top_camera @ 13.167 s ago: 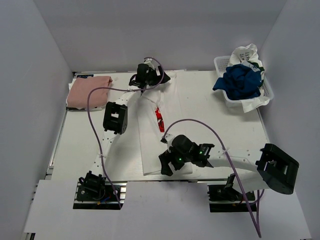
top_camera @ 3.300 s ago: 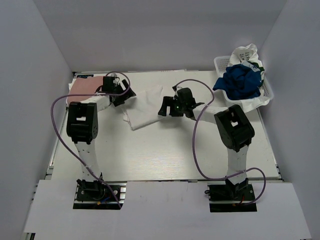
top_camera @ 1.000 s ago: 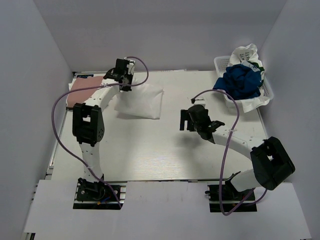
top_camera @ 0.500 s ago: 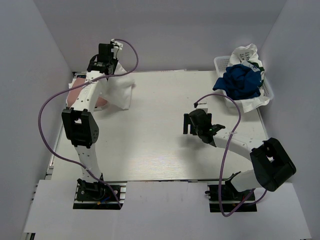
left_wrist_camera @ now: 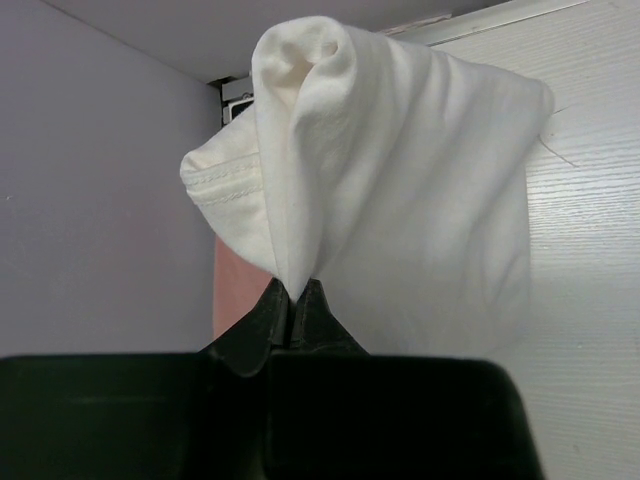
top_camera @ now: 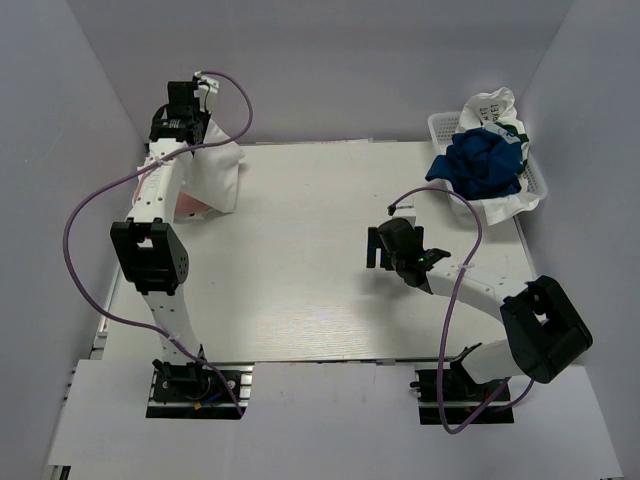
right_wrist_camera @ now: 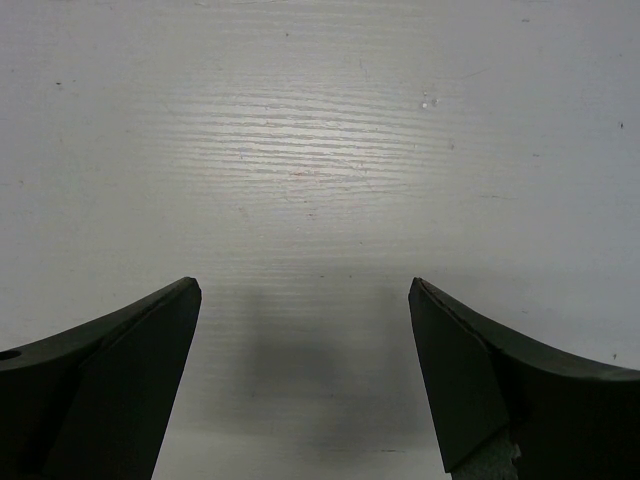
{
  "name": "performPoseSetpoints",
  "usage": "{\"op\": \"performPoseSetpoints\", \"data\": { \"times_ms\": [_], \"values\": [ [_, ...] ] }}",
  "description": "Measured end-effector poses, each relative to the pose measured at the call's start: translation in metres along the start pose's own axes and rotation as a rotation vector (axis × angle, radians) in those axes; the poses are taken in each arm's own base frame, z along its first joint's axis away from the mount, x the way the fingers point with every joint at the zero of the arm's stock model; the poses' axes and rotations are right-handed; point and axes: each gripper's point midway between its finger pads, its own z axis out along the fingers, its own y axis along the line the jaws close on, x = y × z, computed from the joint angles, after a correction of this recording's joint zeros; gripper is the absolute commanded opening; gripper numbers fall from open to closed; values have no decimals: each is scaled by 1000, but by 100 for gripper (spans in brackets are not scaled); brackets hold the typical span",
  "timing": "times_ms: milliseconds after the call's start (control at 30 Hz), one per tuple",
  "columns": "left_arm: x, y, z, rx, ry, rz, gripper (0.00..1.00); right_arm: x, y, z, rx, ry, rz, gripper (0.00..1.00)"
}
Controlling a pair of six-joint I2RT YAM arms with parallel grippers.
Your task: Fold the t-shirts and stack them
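I need to move my left gripper to the left in the top view and down to let go of the white t-shirt (top_camera: 216,175) on the pink t-shirt, because the wall-side part of the pink t-shirt is uncovered.
My left gripper (top_camera: 192,138) is raised at the far left corner, shut on a fold of the white t-shirt (top_camera: 216,175). The folded shirt hangs from it. In the left wrist view the white t-shirt (left_wrist_camera: 400,180) drapes from my shut left gripper (left_wrist_camera: 295,297). Below it, a strip of the salmon-pink t-shirt (left_wrist_camera: 236,292) shows. Most of the pink t-shirt (top_camera: 190,206) is covered by the hanging cloth. My right gripper (top_camera: 378,248) hovers low over the table right of centre. In its wrist view the right gripper (right_wrist_camera: 305,292) is open over bare table, with nothing between the fingers.
A white plastic basket (top_camera: 440,125) stands at the back right, holding a crumpled blue t-shirt (top_camera: 480,165) and a white one with dark-green print (top_camera: 492,108). Grey walls close in the table on the left, back and right. A purple cable loops beside each arm.
My left gripper has lifted the white t-shirt off the table and carried it left, over the pink one. The right arm has drawn back slightly and stays open.
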Motion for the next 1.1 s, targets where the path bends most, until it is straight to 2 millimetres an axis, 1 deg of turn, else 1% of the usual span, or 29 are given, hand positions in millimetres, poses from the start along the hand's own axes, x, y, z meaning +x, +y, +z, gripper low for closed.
{"op": "performPoseSetpoints", "data": {
  "times_ms": [200,267,433,567,667,700,800,900,1000,1033,1067,1100],
  "values": [
    [-12,22,-4,-5,-49,-24,0,0,-1,0,3,-1,0,90],
    [-12,32,-4,-12,-59,-34,0,0,-1,0,5,-1,0,90],
    [-2,57,1,-21,-57,-68,0,0,-2,1,13,0,-2,90],
    [10,77,10,-38,-52,-94,0,7,-4,4,25,22,-12,90],
    [19,87,23,-42,-52,-109,0,9,-5,5,29,29,-16,90],
    [27,90,34,-42,-39,-116,0,9,-4,5,29,30,-16,90],
    [44,89,63,-26,-14,-122,0,7,-4,5,31,27,-15,90],
    [69,84,92,-8,26,-122,0,4,-3,5,29,22,-13,90],
    [87,82,113,-11,54,-122,0,2,-3,5,29,19,-13,90],
    [90,83,119,-17,54,-122,1,1,-2,5,28,19,-13,90],
    [92,84,124,-23,55,-123,31,0,-2,5,28,18,-14,90],
    [95,86,127,-35,60,-120,51,0,-2,5,29,18,-15,90]
  ]
}}
